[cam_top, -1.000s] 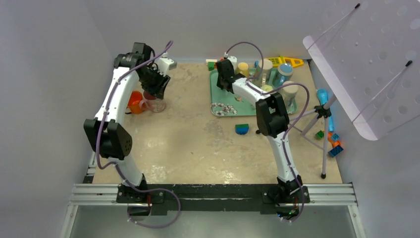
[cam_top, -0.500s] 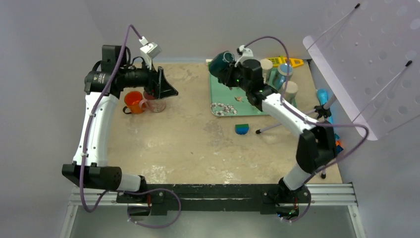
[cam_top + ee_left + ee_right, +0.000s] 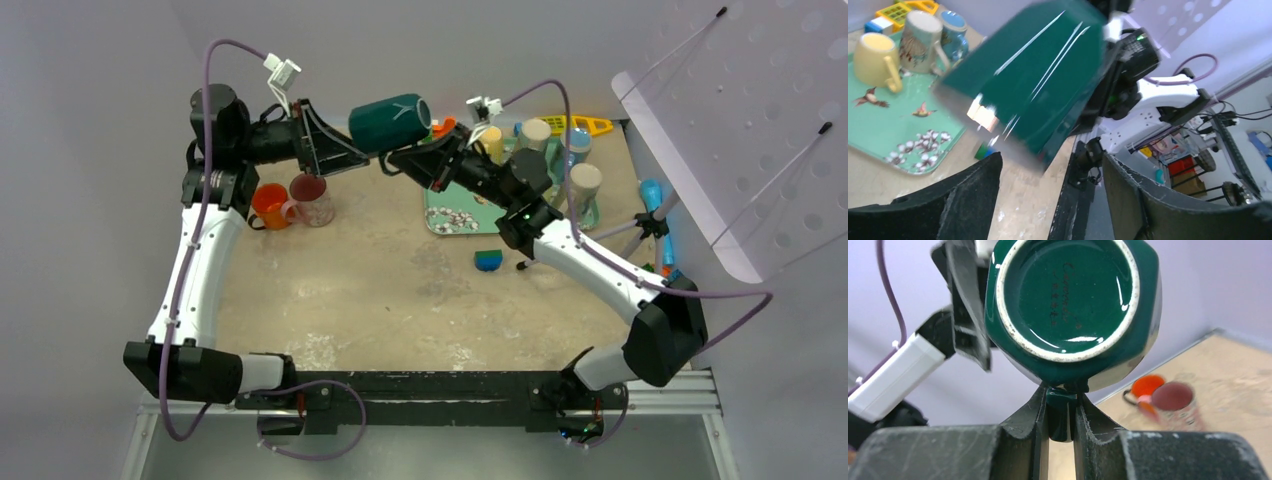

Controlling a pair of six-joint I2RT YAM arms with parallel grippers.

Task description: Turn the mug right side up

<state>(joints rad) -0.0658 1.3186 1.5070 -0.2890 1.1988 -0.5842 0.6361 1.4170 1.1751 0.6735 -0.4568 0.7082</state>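
The mug's near end is free, as my right gripper is on the handle. My left gripper will move gently toward the mug and close across the near edge of its rim (image 3: 361, 147) (image 3: 1034, 162).
A dark green mug (image 3: 390, 122) hangs in the air on its side over the back of the table. My right gripper (image 3: 428, 152) is shut on its handle. In the right wrist view the mug's base (image 3: 1073, 305) faces the camera and the handle sits pinched between my fingers (image 3: 1062, 405). My left gripper (image 3: 350, 145) is open and empty, just left of the mug at about the same height. In the left wrist view the mug (image 3: 1033, 75) fills the space just beyond my open fingers (image 3: 1050, 160) and is not between them.
An orange mug (image 3: 270, 205) and a pink patterned mug (image 3: 312, 197) stand below the left gripper. A teal tray (image 3: 440, 205) holds several mugs at the back. A blue-green block (image 3: 489, 260) lies mid-table. A tripod (image 3: 655, 260) and toys stand at the right.
My right gripper lifted the green mug off the tray and carried it up and left. My left arm rose and swung its open gripper toward the mug.
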